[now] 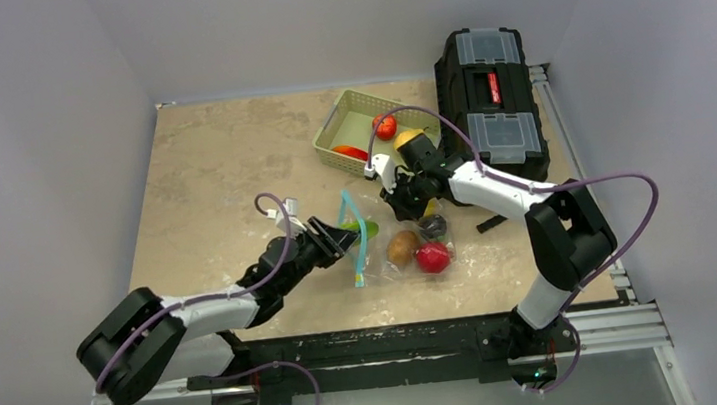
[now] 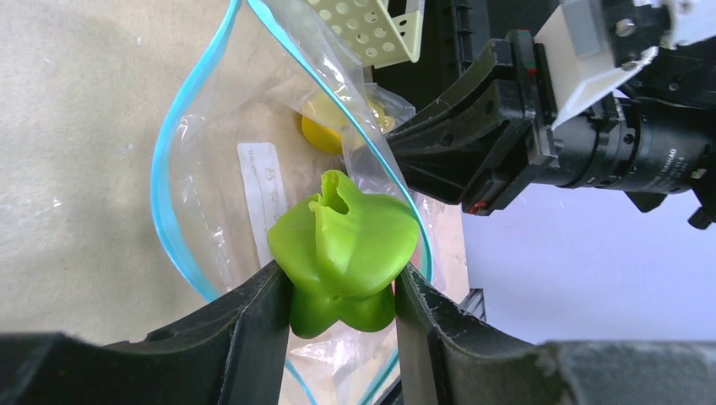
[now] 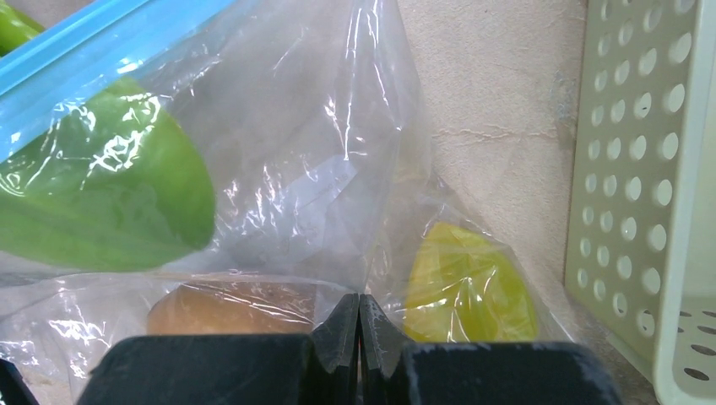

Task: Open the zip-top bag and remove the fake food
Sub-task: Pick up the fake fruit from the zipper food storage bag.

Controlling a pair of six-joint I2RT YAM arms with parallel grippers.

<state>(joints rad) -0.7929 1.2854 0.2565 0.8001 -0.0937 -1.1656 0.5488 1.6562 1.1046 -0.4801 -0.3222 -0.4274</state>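
I will next lift the green star fruit out of the bag with my left gripper, carry it outward and let go of it on the bare bottom (image 1: 357, 125) of the basket beside the red apple, which lies that way.
The zip-top bag (image 1: 391, 244) lies mid-table, its teal zip strip (image 2: 165, 181) gaping open. My left gripper (image 2: 342, 291) is shut on a green star fruit, one piece of the fake food, held at the bag's mouth (image 1: 361, 229). My right gripper (image 3: 359, 297) is shut on a fold of the bag's clear film (image 3: 304, 169), on the bag's far side (image 1: 405, 201). Inside the bag I see a brown piece (image 1: 400, 247), a red one (image 1: 432, 257), a dark one (image 1: 431, 225) and a yellow one (image 3: 466, 287).
A pale green basket (image 1: 332, 130) stands just behind the bag with a red apple (image 1: 385, 127) and another red piece (image 1: 350, 151) in it. To its right sits a black toolbox (image 1: 489, 98). A yellow-orange piece (image 1: 408, 140) lies in the basket, at its right end.
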